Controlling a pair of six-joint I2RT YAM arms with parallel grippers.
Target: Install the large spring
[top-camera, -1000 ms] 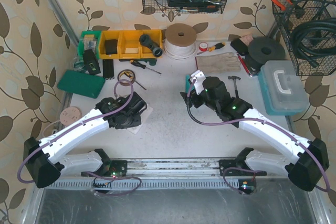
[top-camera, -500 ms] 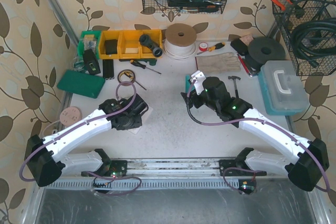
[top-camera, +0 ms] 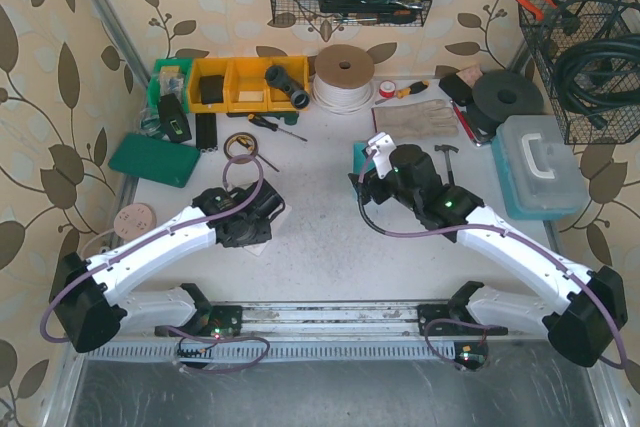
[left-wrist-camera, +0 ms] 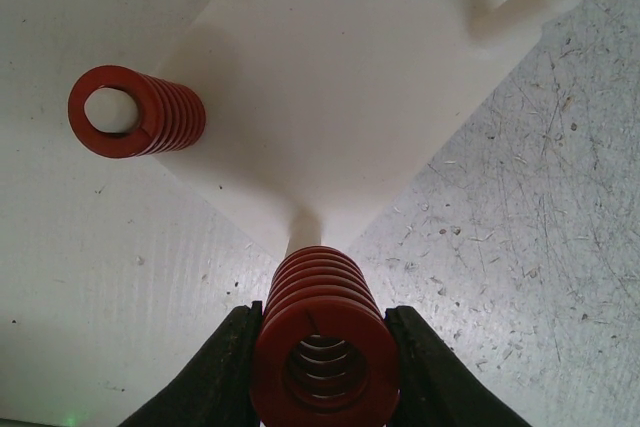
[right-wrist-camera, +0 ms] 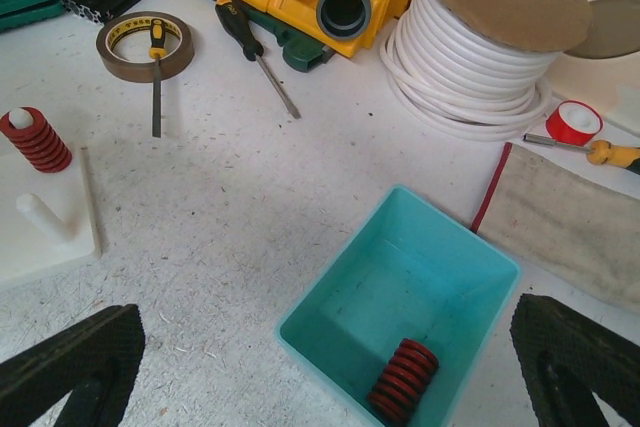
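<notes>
I should next lower my left gripper's large red spring over the white peg at the plate's near corner (left-wrist-camera: 303,230) and release it, as that peg is bare below.
My left gripper (left-wrist-camera: 322,367) is shut on a large red spring (left-wrist-camera: 318,342) and holds it over a white peg (left-wrist-camera: 303,225) at the near corner of the white peg plate (left-wrist-camera: 330,87). A second red spring (left-wrist-camera: 135,112) sits on another peg, and one peg (left-wrist-camera: 530,2) stands bare. In the top view the left gripper (top-camera: 245,215) is over the plate. My right gripper (right-wrist-camera: 320,387) is open and empty above a teal bin (right-wrist-camera: 400,297) that holds one red spring (right-wrist-camera: 403,379). The plate (right-wrist-camera: 45,222) and its seated spring (right-wrist-camera: 35,139) also show in the right wrist view.
A tape roll (right-wrist-camera: 145,45) and screwdrivers (right-wrist-camera: 255,52) lie behind the plate. Yellow bins (top-camera: 245,82), a white cable reel (right-wrist-camera: 490,37), red tape (right-wrist-camera: 573,123) and a cloth (right-wrist-camera: 570,227) stand at the back. A grey toolbox (top-camera: 540,167) is at the right.
My left gripper has shifted slightly down over the peg plate with the spring. The right arm has barely moved.
</notes>
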